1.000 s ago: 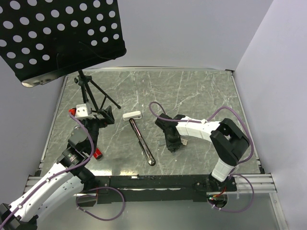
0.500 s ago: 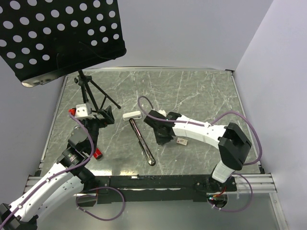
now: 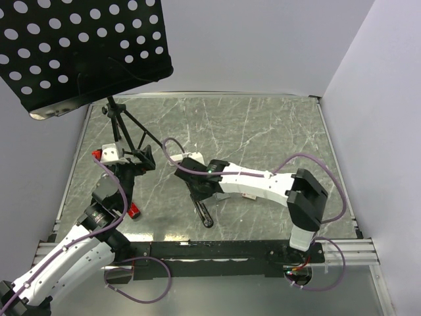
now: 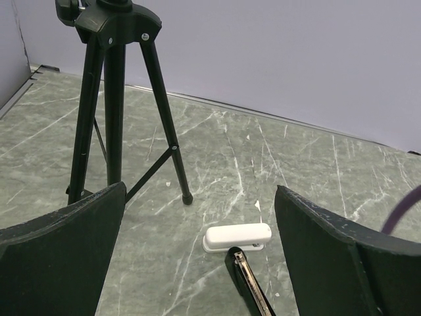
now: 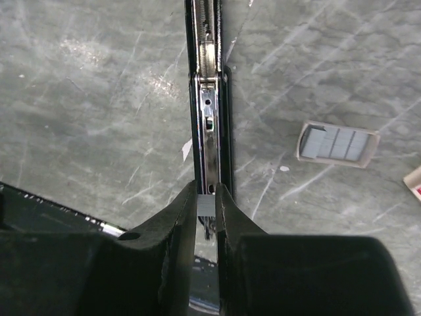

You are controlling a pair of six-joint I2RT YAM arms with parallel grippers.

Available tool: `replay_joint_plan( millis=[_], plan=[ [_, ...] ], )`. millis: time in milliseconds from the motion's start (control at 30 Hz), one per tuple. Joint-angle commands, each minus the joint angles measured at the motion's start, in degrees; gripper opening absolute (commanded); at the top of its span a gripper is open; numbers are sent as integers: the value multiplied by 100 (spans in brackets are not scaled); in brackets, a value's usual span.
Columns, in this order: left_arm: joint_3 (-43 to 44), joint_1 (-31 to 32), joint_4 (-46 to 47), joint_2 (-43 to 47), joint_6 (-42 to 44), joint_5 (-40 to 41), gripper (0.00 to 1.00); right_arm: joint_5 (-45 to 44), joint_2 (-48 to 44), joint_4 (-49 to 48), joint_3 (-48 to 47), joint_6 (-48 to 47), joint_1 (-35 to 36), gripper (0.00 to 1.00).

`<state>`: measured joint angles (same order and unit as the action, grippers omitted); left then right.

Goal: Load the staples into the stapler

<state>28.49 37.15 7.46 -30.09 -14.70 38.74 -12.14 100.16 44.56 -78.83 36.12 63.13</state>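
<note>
My right gripper is just above the open channel of the black magazine rail, with that channel right below its fingers. Next, it will go down into the channel and let go of the staple strip.
The stapler lies swung open; a separate white object point(image 4: 237, 236) rests on the marble at its far end, and its black magazine rail point(image 5: 209, 99) point(image 3: 205, 214) runs toward the near edge. My right gripper point(image 5: 206, 197) point(image 3: 197, 187) hovers over that rail, shut on a short grey strip of staples point(image 5: 206, 205) pinched between the fingertips, in line with the channel. To its right lie the greyish staples tray point(image 5: 338, 144) and a corner of the pale red-printed box point(image 5: 414, 183). My left gripper point(image 4: 200, 191) point(image 3: 141, 158) hangs open and empty, left of the stapler and facing the separate white object.
A black tripod point(image 4: 115, 99) point(image 3: 125, 128) stands beside the left gripper and carries a perforated black plate point(image 3: 79, 46) over the back left. A small red object point(image 3: 134, 210) lies by the left arm. Grey walls close in the table.
My right arm has swung left from the staples box to above the stapler's rail, with its grip unchanged. The left arm has barely moved.
</note>
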Motion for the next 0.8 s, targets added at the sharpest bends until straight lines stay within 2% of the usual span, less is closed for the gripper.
replay_joint_plan(
  millis=[0, 767],
  plan=[
    [43, -23, 150, 82, -33, 55, 99, -192, 232, -96, -238, -17, 85, 15],
    [34, -23, 141, 99, -33, 46, 99, -148, 513, -158, 43, 115, 208, 14]
  ],
)
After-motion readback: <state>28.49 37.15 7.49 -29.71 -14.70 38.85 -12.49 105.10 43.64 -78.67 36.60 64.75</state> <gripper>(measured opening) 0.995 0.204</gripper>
